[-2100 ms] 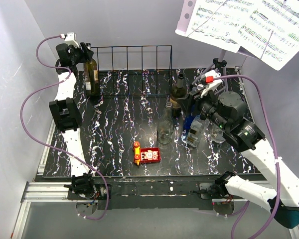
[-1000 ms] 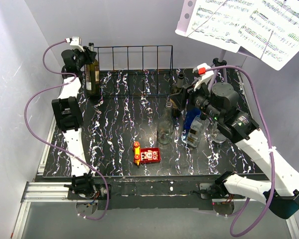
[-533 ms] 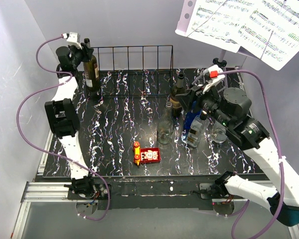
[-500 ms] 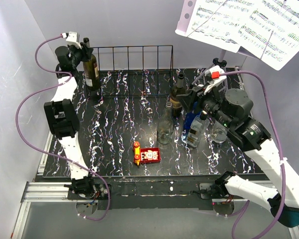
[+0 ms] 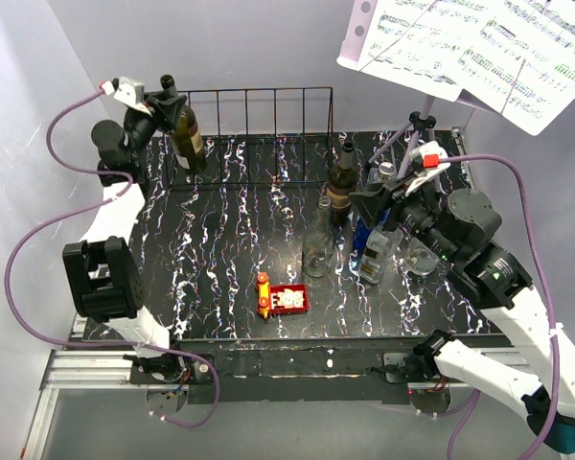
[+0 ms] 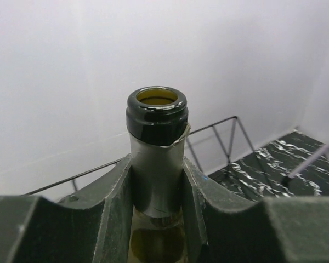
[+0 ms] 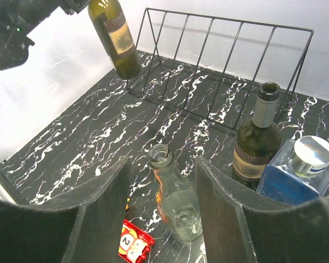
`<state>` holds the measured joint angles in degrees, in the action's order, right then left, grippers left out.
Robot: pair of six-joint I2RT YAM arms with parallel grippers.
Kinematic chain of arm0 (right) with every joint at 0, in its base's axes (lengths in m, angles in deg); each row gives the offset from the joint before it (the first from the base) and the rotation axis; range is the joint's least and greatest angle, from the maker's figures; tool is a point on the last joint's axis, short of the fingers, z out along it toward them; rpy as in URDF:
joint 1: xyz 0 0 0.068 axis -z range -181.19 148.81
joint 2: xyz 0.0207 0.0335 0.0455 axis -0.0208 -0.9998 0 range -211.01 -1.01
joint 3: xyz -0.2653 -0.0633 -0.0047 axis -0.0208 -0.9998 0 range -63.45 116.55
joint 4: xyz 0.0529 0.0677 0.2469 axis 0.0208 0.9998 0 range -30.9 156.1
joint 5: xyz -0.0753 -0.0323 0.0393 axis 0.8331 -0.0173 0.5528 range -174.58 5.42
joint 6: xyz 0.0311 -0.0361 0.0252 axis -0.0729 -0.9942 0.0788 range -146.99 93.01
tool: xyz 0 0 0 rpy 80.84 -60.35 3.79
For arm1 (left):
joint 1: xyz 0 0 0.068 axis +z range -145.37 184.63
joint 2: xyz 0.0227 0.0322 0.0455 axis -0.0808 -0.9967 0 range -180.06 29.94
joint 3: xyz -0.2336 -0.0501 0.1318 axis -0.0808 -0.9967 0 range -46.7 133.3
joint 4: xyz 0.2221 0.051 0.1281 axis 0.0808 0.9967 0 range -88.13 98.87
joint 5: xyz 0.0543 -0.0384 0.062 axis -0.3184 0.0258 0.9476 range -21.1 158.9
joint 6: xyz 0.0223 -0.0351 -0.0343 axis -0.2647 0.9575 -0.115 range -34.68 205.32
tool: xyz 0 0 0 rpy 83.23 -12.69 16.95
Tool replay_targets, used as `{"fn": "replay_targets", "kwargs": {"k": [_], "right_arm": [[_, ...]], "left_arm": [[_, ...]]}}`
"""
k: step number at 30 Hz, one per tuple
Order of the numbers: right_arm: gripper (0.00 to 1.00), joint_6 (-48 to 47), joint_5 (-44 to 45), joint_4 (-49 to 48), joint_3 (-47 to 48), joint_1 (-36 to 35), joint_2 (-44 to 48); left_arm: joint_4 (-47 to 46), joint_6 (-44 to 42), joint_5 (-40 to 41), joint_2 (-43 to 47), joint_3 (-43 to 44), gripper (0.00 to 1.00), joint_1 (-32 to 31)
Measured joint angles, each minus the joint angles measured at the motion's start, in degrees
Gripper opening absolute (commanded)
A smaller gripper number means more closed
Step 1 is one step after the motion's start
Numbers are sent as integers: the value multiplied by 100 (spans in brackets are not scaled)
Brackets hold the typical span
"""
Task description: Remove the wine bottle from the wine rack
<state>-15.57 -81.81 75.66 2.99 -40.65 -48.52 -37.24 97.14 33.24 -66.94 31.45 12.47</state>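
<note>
I should next move my left gripper back and down beside the clear glass bottle (image 7: 175, 197), because the bare tabletop is below my gripper, to its right in the top view.
The wine bottle (image 5: 185, 134), dark green glass with a tan label, hangs tilted in the air at the left end of the black wire wine rack (image 5: 259, 134), its base above the rack's floor. My left gripper (image 5: 163, 96) is shut on its neck (image 6: 156, 164). The right wrist view shows the bottle (image 7: 115, 35) lifted beside the rack (image 7: 225, 71). My right gripper (image 7: 162, 219) is open and empty, above the clear glass bottle (image 7: 175, 197), at the table's right-middle (image 5: 379, 196).
A second dark wine bottle (image 5: 342, 177), a clear glass bottle (image 5: 317, 244), a blue square bottle (image 5: 374, 240) and a clear capped bottle (image 5: 420, 257) stand right of centre. A red toy block (image 5: 283, 299) lies near the front. A music stand (image 5: 479, 48) overhangs back right.
My left gripper has lifted the wine bottle up and tilted it, raising its base out of the rack's left slot. My right arm has drawn back to the right.
</note>
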Motion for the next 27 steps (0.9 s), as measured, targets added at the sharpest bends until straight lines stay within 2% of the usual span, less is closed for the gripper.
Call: {"fn": "replay_targets", "kwargs": {"k": [5,9,17,27], "right_arm": [[58,68,0,-2,-195,0,243],[58,83,2,2,-254,0,295],[58,85,4,2,-256,0,393],[58,85,4,2,-372,0,632]], "left_arm": [[-1287,407,-398,402,-1193,0,-170],[-1727,573,-619,459,-1873,0,-411],[-2330,769,-903,577,-2402,0,-1419],[-2695,715,-916,782,-2918,0,-2114]]}}
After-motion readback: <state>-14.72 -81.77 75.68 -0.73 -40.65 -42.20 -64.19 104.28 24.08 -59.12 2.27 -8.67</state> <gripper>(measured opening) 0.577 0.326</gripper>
